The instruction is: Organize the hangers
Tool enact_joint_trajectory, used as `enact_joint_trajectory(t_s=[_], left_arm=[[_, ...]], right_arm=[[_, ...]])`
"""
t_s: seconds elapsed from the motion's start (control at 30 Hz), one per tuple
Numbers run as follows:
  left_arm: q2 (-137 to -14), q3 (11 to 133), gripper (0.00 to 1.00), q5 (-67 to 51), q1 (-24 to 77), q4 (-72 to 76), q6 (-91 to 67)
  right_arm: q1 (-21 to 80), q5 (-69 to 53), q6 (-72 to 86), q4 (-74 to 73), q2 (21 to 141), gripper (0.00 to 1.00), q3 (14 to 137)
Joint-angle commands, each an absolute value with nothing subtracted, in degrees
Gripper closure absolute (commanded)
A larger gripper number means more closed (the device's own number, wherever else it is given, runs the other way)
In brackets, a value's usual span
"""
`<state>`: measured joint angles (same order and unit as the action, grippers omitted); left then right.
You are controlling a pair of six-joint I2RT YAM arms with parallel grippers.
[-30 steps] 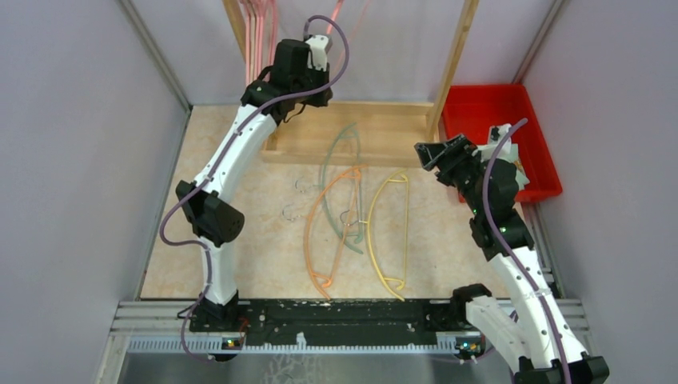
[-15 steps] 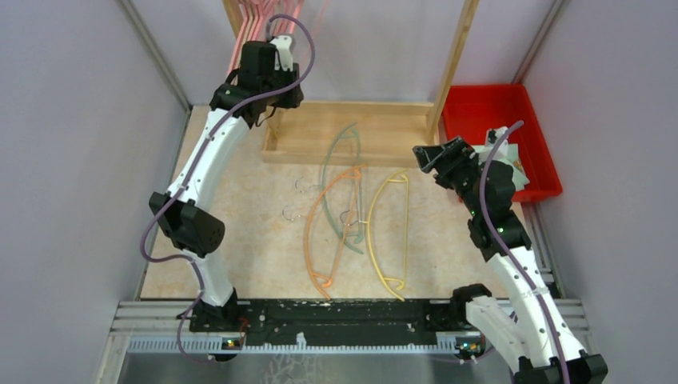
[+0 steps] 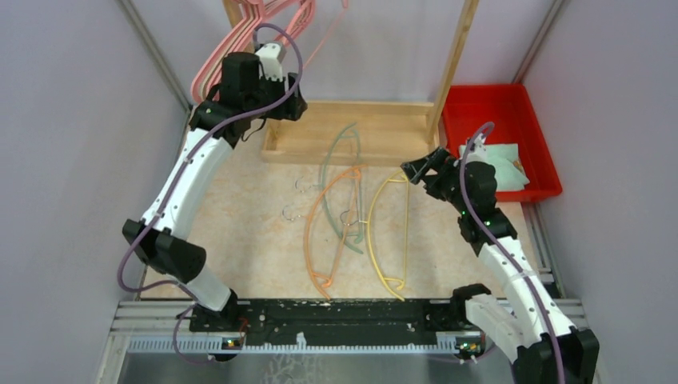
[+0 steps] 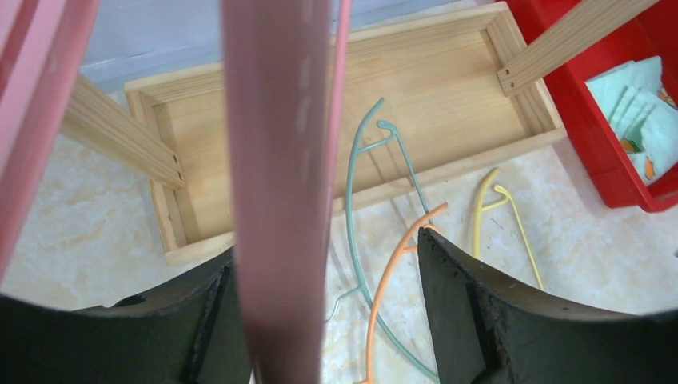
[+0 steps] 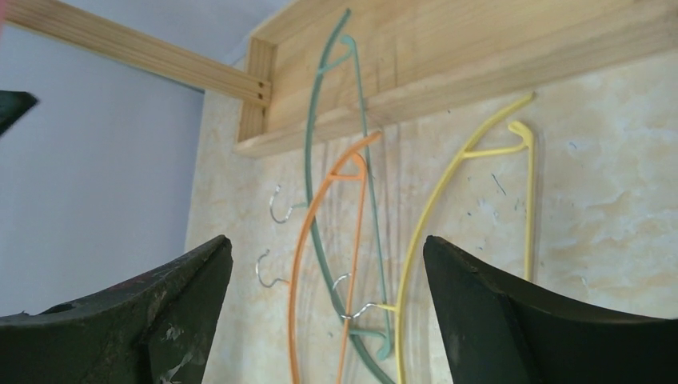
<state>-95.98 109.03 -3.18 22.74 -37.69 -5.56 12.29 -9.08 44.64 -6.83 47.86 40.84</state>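
My right gripper will next go down onto the yellow hanger's curved bar (image 3: 376, 195) (image 5: 436, 192) near its far end and close, because that part of the bar is clear of the other hangers.
Several pink hangers (image 3: 240, 36) hang from the wooden rack at the back left. My left gripper (image 3: 240, 70) is up among them, open. In the left wrist view one thick pink hanger (image 4: 276, 160) stands between the jaws, against the left finger (image 4: 204, 320) and clear of the right one. A green hanger (image 3: 340, 156), an orange hanger (image 3: 320, 232) and a yellow hanger (image 3: 388, 232) lie overlapping on the table. My right gripper (image 3: 417, 170) hovers open by the yellow hanger's top end, with nothing between its fingers (image 5: 480, 304).
The rack's wooden base tray (image 3: 384, 132) lies at the back, with one upright post (image 3: 457, 56) on its right. A red bin (image 3: 480, 100) holding pale green packets (image 3: 504, 164) stands at the back right. Grey walls close in both sides.
My left arm has swung left along the rack and its jaws have opened off the pink hanger; the pink hangers have swung left. My right gripper has moved down and left and opened wider.
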Motion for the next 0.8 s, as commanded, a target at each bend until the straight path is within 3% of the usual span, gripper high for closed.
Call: enact_joint_trajectory(t_s=[0.0,0.1,0.37,0.77], left_arm=[[-89.5,102.9,0.27,-6.4,23.0,-33.8,-5.6],[-86.1,98.0,0.20,-7.0,23.1,-32.9,-5.5],[-79.6,90.6,0.16,-5.9,23.0,-31.8,-5.1],[-75.2,85.9,0.12,-5.8,23.1,-31.1,-4.9]], right_arm=[[11.9,-10.7,43.8,-2.9,49.2,0.12,37.2],[12.0,-9.8,42.9,-2.2,51.0,0.15,34.2],[12.0,-17.3,39.8,3.7,63.2,0.32,30.0],[13.2,-23.5,41.9,16.3,81.9,0.35,36.0]])
